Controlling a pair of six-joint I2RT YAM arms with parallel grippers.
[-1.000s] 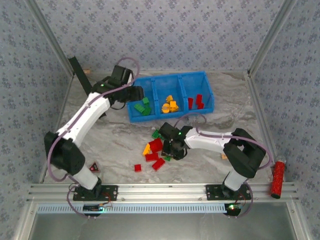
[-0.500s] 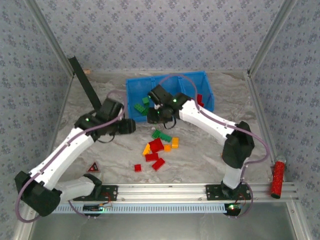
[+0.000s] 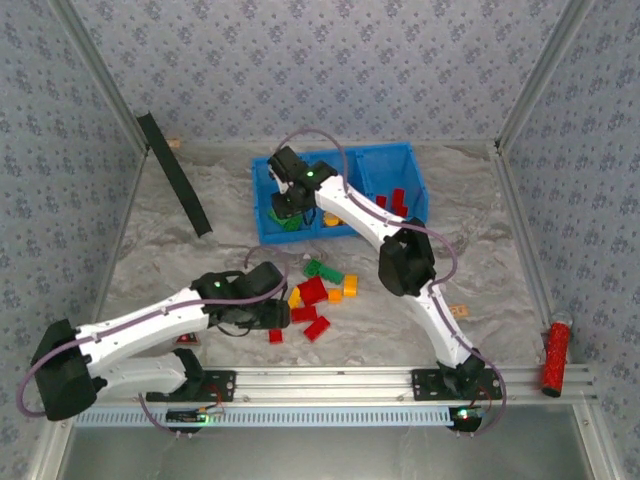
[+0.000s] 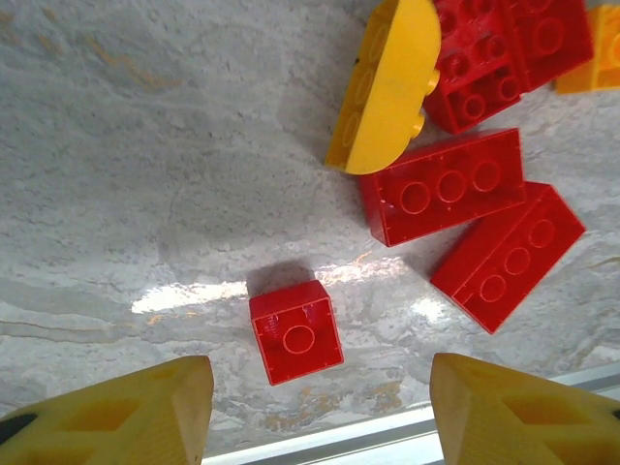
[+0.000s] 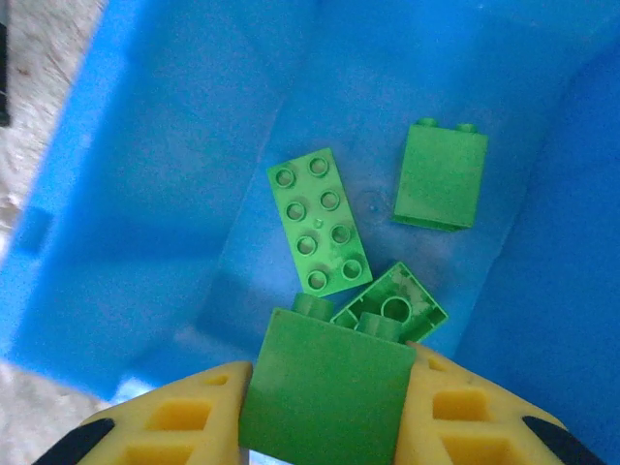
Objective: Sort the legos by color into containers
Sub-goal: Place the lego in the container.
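Observation:
The flat and upturned green legos are below my right gripper, so it will next lower toward them and release the green lego among its own color.
My right gripper (image 5: pixel 325 426) is shut on a green lego (image 5: pixel 325 397) and hangs over the left compartment of the blue containers tray (image 3: pixel 410 160). Three green legos lie below it: a flat one (image 5: pixel 318 221), a tall one (image 5: pixel 441 176) and an upturned one (image 5: pixel 397 308). Red legos (image 3: pixel 397 203) sit in the right compartment. My left gripper (image 4: pixel 320 392) is open, low over the table, with a small red lego (image 4: pixel 295 331) just ahead between its fingers. Two long red legos (image 4: pixel 446 186) and a yellow rounded one (image 4: pixel 383 87) lie beyond. The loose pile (image 3: pixel 312 291) is at mid-table.
A black strip (image 3: pixel 175 175) leans against the left wall. A red cylinder (image 3: pixel 555 358) lies at the front right, and a small orange tag (image 3: pixel 458 312) sits beside the right arm. The metal rail (image 3: pixel 330 380) runs along the near edge, close behind the left gripper.
The left arm swung away from the tray down to the pile near the front edge. The right arm rose from the pile with a green lego and reached over the tray's left compartment.

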